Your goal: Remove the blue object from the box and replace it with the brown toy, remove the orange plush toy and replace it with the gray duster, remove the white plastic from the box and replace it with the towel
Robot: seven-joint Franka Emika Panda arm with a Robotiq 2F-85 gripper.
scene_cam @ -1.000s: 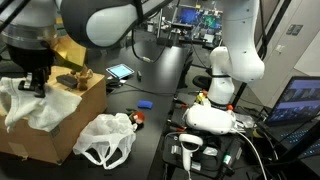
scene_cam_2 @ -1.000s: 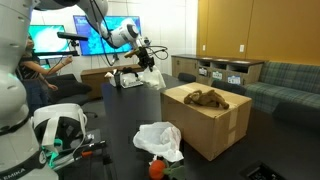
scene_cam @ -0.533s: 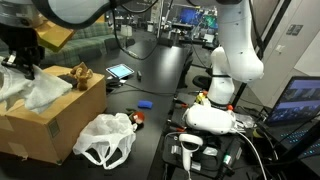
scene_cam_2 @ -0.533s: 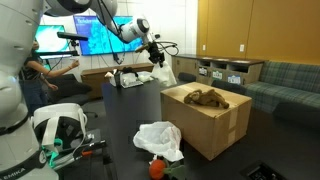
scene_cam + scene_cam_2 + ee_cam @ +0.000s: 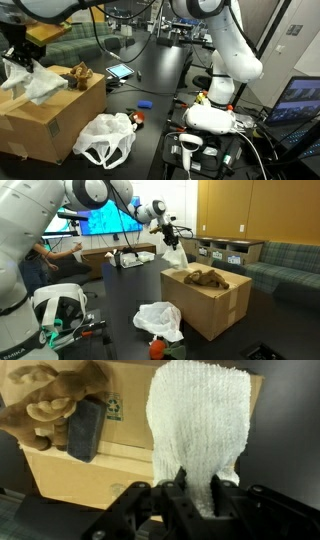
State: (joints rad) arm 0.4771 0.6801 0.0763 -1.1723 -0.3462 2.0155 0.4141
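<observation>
My gripper goes sideways from the box's rim toward the grey duster (image 5: 85,428) next and releases the towel over the bare cardboard (image 5: 128,432) beside it, since that spot is empty.
My gripper (image 5: 185,495) is shut on a white knitted towel (image 5: 200,425) that hangs from the jaws. In exterior view 2 the gripper (image 5: 171,238) holds the towel (image 5: 32,82) (image 5: 177,258) just above the far rim of the cardboard box (image 5: 55,125) (image 5: 215,308) (image 5: 95,472). The brown toy (image 5: 78,75) (image 5: 206,277) (image 5: 45,400) lies on the box with a dark grey duster (image 5: 85,428) beside it. The white plastic (image 5: 105,138) (image 5: 160,319) lies on the table by the box. The blue object (image 5: 145,103) and the orange plush toy (image 5: 137,118) (image 5: 157,348) are on the table.
A black table (image 5: 170,80) bears the box. A tablet (image 5: 120,71) lies farther back. The robot base (image 5: 225,80) and white devices (image 5: 208,120) stand to one side. Monitors, a person and couches are in the background.
The gripper has carried the towel across the table toward the box; the towel now hangs at the box's rim. Things on the table have not moved.
</observation>
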